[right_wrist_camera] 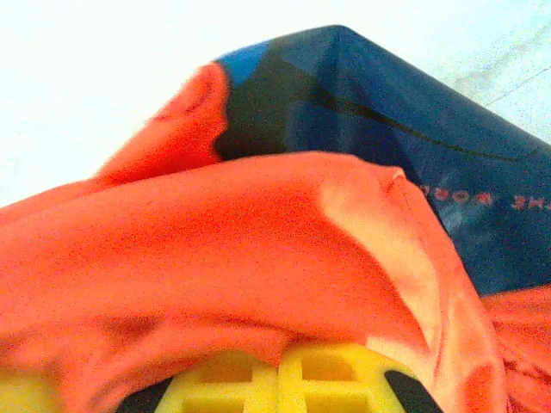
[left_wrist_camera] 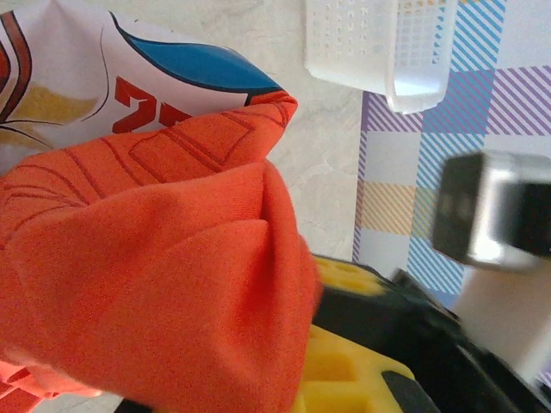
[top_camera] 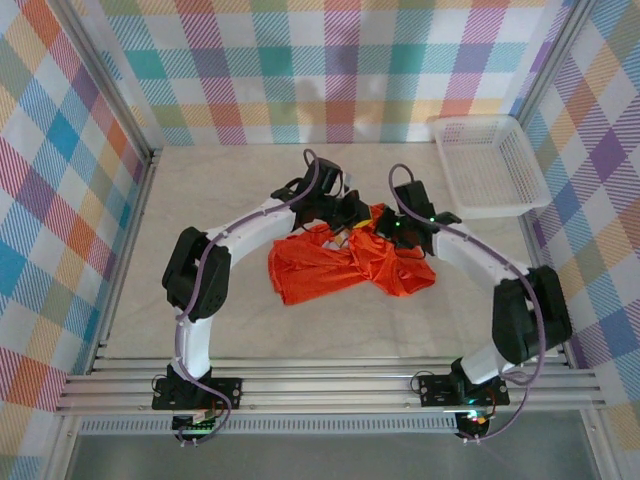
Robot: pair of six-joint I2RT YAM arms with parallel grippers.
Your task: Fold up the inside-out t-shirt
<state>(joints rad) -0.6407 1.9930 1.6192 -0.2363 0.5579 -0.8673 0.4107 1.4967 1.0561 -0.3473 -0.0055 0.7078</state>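
Observation:
My left gripper should move slightly upward next, staying close to the t-shirt, and let go of the cloth it holds so that it drops back onto the rest of the t-shirt.
The inside-out t-shirt lies crumpled in the middle of the table, bright orange, with its far edge lifted between the two arms. My left gripper is at that far edge. In the left wrist view orange cloth drapes over its yellow fingers, and the white-and-blue print shows beyond. My left gripper is shut on the cloth. My right gripper sits just to the right, its yellow fingers pressed together on a fold of the t-shirt; my right gripper is shut.
A white mesh basket stands at the back right corner, also seen in the left wrist view as the basket. Checked walls close the table on three sides. Bare tabletop lies to the left and in front of the shirt.

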